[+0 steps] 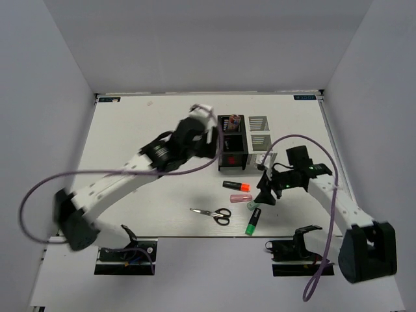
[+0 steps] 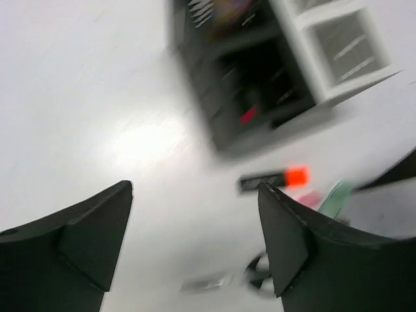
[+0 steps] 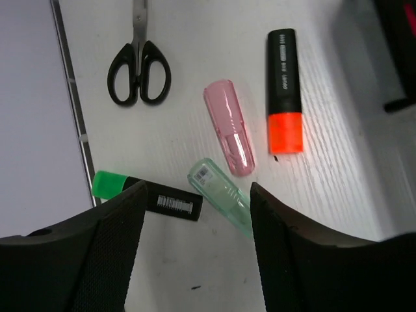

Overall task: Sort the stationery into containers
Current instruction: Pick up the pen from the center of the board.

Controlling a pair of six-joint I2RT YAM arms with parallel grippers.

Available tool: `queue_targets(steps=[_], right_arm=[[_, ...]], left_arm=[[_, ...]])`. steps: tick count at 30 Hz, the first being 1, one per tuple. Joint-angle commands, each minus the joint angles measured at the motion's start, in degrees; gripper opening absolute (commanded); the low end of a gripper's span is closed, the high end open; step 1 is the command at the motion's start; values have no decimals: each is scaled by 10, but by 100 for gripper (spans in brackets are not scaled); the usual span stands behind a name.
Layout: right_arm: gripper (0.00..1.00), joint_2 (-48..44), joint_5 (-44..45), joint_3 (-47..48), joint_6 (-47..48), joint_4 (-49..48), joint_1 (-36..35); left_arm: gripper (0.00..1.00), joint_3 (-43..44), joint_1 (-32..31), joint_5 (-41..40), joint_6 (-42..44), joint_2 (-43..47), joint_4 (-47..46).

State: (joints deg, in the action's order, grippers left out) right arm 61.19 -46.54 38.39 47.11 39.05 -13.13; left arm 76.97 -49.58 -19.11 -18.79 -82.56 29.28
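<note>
The orange marker is below, to the left in the top view, so my right gripper will next move over and down astride the orange marker's black body by its orange end (image 1: 238, 186) (image 3: 285, 104).
The black organizer (image 1: 232, 151) and the white organizer (image 1: 259, 140) stand side by side mid-table. A pink-red item (image 1: 231, 160) sits in a black compartment. In front lie an orange marker (image 1: 237, 186), a pale pink tube (image 1: 240, 197), a mint tube (image 1: 252, 205), a green marker (image 1: 253, 221) and black-handled scissors (image 1: 214, 214). My left gripper (image 1: 213, 140) hangs just left of the black organizer; it is open and empty (image 2: 195, 195). My right gripper (image 1: 265, 195) is open and empty (image 3: 197, 201), low over the mint tube (image 3: 220, 194) and the green marker (image 3: 146, 195).
The right wrist view also shows the scissors (image 3: 138, 65), the pale pink tube (image 3: 229, 127) and the orange marker (image 3: 284, 91). The left wrist view is blurred and shows the black organizer (image 2: 240, 78) ahead. White walls enclose the table. The table's front edge is close in front of the green marker.
</note>
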Motion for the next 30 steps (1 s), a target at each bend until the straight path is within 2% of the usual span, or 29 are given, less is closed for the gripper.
queue_targets(steps=[1, 2, 3, 5, 6, 8, 9, 10, 19, 30], right_arm=[[68, 70, -23, 34, 87, -33, -29], [69, 74, -8, 35, 55, -61, -35], [69, 87, 10, 34, 47, -75, -57], [71, 94, 43, 41, 17, -111, -81], [71, 116, 84, 46, 12, -117, -98], [71, 127, 115, 51, -27, -164, -123], [71, 135, 160, 43, -33, -181, -137], [71, 138, 177, 37, -56, -233, -153], [71, 176, 325, 9, -83, -332, -212], [71, 233, 316, 29, -79, -290, -228]], left_arm=[[90, -115, 33, -68, -86, 145, 181], [92, -138, 41, -72, -92, 171, 204], [94, -204, 52, -71, -92, 242, 206], [97, -244, 94, -69, -91, 285, 215], [98, -291, 104, -68, -88, 346, 214], [98, -323, 143, -50, -82, 391, 213], [98, -340, 156, -42, -82, 413, 213], [98, -346, 169, -22, -82, 429, 211], [99, -362, 190, 18, -70, 468, 220], [99, -381, 196, 29, -55, 480, 218]])
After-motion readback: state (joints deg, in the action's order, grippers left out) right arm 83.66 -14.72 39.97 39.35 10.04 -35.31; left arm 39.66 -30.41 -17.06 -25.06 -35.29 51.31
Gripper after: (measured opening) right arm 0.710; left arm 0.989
